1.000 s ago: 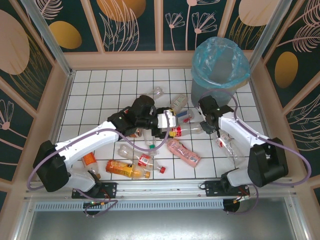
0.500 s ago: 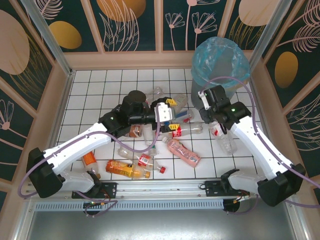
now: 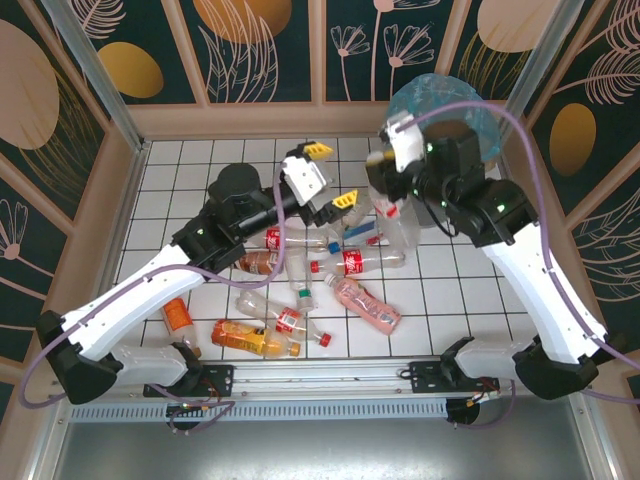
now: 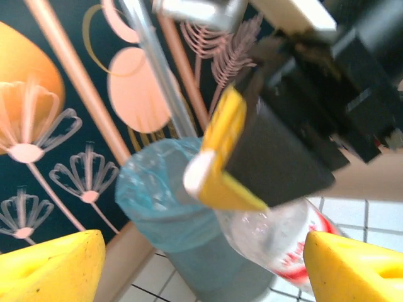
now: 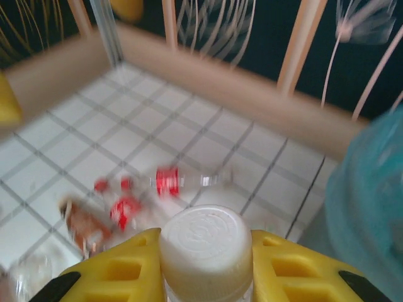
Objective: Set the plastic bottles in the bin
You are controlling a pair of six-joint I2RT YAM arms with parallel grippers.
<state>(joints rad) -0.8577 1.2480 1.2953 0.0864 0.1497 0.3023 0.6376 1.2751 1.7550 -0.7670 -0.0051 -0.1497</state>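
The right gripper swings outward over the blue-lined opening of the bin next and releases the white cap (image 5: 204, 251), since that opening lies outward of the gripper.
My right gripper (image 3: 382, 165) is shut on the white cap (image 5: 204, 251) of a clear plastic bottle (image 3: 404, 226) with a red label. The bottle hangs in the air just left of the bin (image 3: 478, 108), a grey tub with a light-blue liner that the arm partly hides. My left gripper (image 3: 332, 178) is raised and open with nothing between its yellow fingers (image 4: 50, 267). In the left wrist view it faces the bin (image 4: 170, 214) and the held bottle (image 4: 277, 242). Several more plastic bottles lie on the tiled floor, among them a pink one (image 3: 366, 306) and an orange one (image 3: 245, 338).
The floor bottles cluster at the middle of the white tiles (image 3: 200, 170), including a brown one (image 3: 258, 262) and a small orange one (image 3: 178, 318) by the left arm's base. Wooden-framed walls (image 3: 260, 118) close the pen. The right wrist view has the bin's liner (image 5: 371, 207) close on the right.
The right arm has lifted its bottle off the floor, up and leftwards beside the bin. The left gripper has risen from the pile and opened wider.
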